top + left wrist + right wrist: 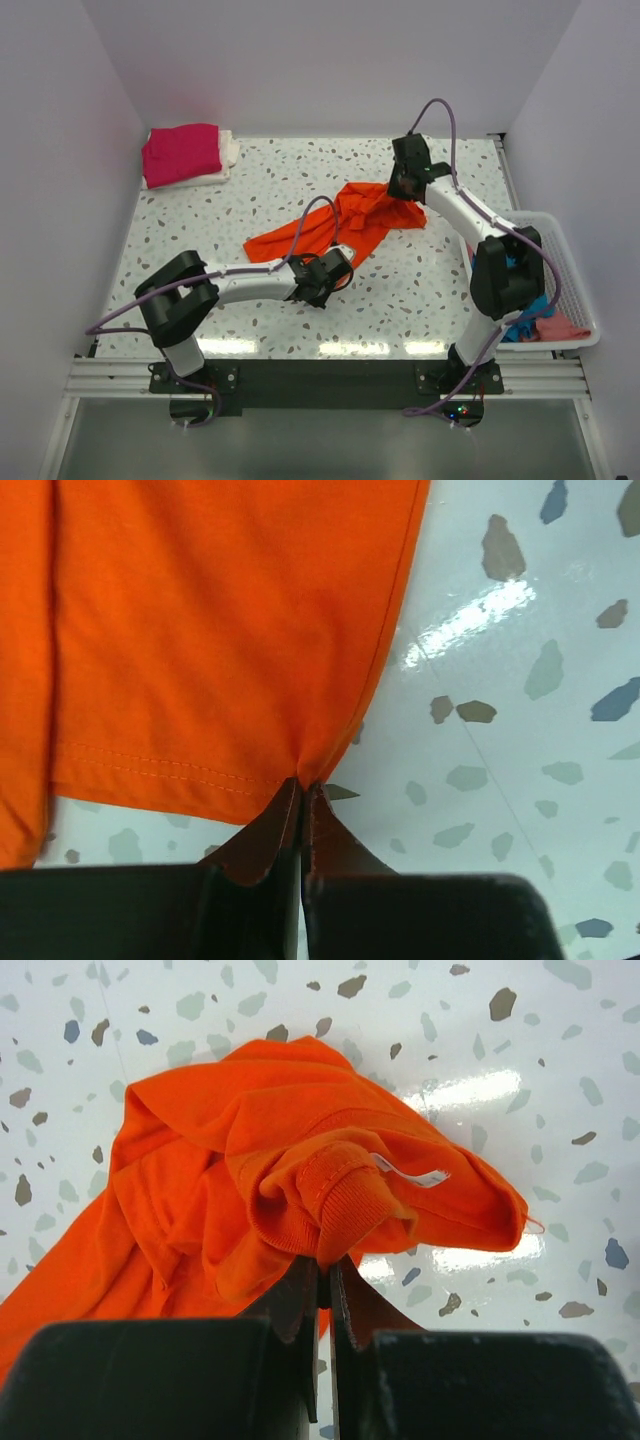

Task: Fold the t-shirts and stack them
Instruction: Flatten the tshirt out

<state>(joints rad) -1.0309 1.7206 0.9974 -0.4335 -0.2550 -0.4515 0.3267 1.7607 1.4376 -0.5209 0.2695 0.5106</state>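
Observation:
My right gripper pulls the orange t-shirt's collar outward toward the back wall next, then opens.
The bright orange t-shirt lies crumpled and stretched across the middle of the table. My left gripper is shut on its hemmed corner at the near end. My right gripper is shut on the ribbed collar at the far end, next to a white label. A folded magenta-pink t-shirt lies on a folded white t-shirt at the back left. Teal-blue and salmon-pink t-shirts lie in the basket.
The white slatted basket stands at the table's right edge, beside the right arm. White walls close in the left, back and right. The speckled tabletop shows around the orange shirt.

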